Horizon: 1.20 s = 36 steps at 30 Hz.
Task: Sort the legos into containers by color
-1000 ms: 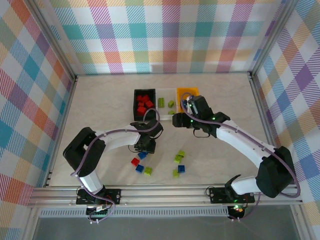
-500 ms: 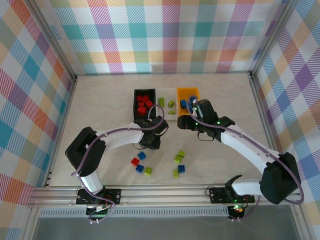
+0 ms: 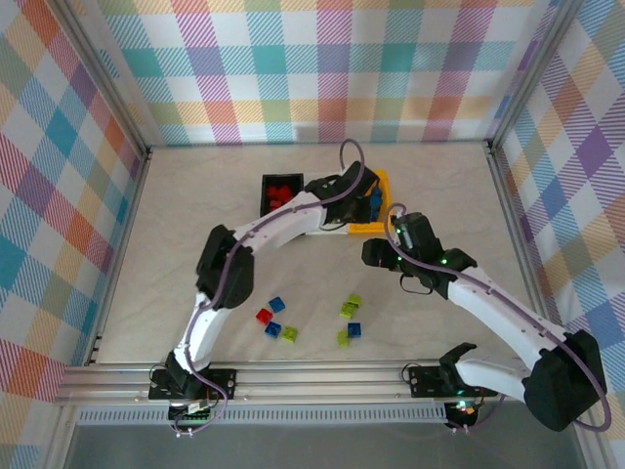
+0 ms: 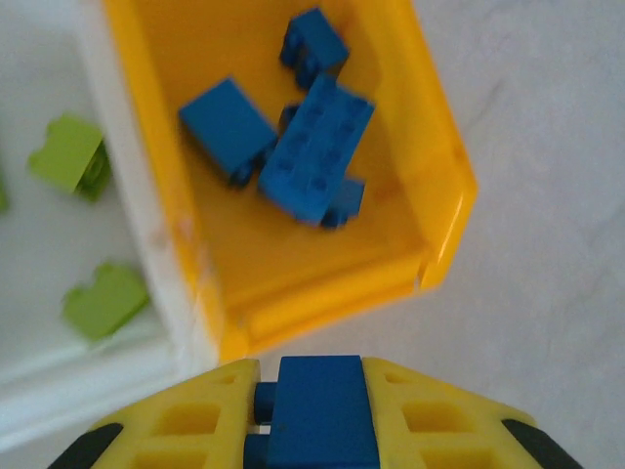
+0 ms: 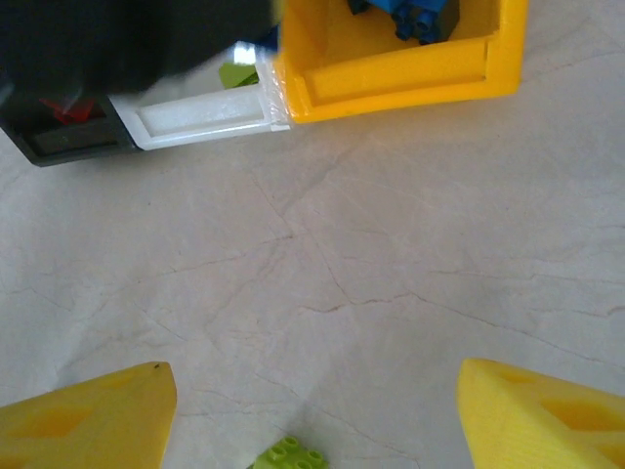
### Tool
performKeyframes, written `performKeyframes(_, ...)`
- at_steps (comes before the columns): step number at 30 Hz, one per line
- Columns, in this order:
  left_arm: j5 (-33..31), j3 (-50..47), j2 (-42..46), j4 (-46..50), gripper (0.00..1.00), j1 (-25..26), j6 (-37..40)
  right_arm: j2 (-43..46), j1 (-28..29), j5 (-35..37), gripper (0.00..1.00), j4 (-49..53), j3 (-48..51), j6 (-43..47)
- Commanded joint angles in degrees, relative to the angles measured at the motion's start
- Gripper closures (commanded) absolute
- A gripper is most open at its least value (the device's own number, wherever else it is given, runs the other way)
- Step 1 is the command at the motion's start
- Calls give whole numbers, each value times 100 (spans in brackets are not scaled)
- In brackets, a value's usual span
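Observation:
My left gripper needs to move outward past the near side of the orange-yellow container and over the container's near end (image 3: 368, 227) (image 4: 288, 274) to release the blue lego, as only blue legos are inside.
My left gripper (image 4: 317, 376) is shut on a blue lego (image 4: 318, 422) and hangs just short of the near wall of the orange-yellow container (image 4: 322, 293), which holds four blue legos (image 4: 314, 161). The left arm (image 3: 293, 217) reaches across the white container (image 4: 146, 274), which has yellow-green legos (image 4: 103, 298) in it. Red legos lie in the black container (image 3: 281, 193). My right gripper (image 5: 314, 376) is open and empty over bare table, with a yellow-green lego (image 5: 291, 455) just below it. It sits (image 3: 376, 252) near the orange-yellow container (image 3: 381, 227).
Loose legos lie near the front: a red one (image 3: 263, 316), blue ones (image 3: 277, 305) (image 3: 354, 330) and yellow-green ones (image 3: 289, 333) (image 3: 352, 306). Checked walls enclose the table on three sides. A metal rail (image 3: 322, 376) runs along the near edge.
The left gripper shut on a blue lego at the loose pile and carried it up to the orange-yellow container. The right gripper pulled back from that container toward the near right.

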State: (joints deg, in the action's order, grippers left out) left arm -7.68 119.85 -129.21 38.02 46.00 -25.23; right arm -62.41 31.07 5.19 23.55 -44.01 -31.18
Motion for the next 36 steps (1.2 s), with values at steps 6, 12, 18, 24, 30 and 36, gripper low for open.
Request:
performKeyframes(6,-267,1804,-1115,562,74,-179,25,328,-30,-1,24,128,217,-101)
performKeyframes(12,-200,2315,-1446,540,53,-226,-158,414,-28,-8,23,83,274,-88)
performKeyframes(18,-166,2306,-1252,432,14,-250,-236,381,-31,-142,22,54,283,-75)
performKeyframes(24,8,1088,-104,8,0,-235,-273,27,-15,-1020,21,139,172,188)
performKeyframes(30,25,-2235,2233,-1215,0,-102,-372,-475,506,-1266,20,185,387,232)
performKeyframes(36,-196,-4657,4057,-1333,0,-29,-613,-981,1149,-1065,23,12,512,3)
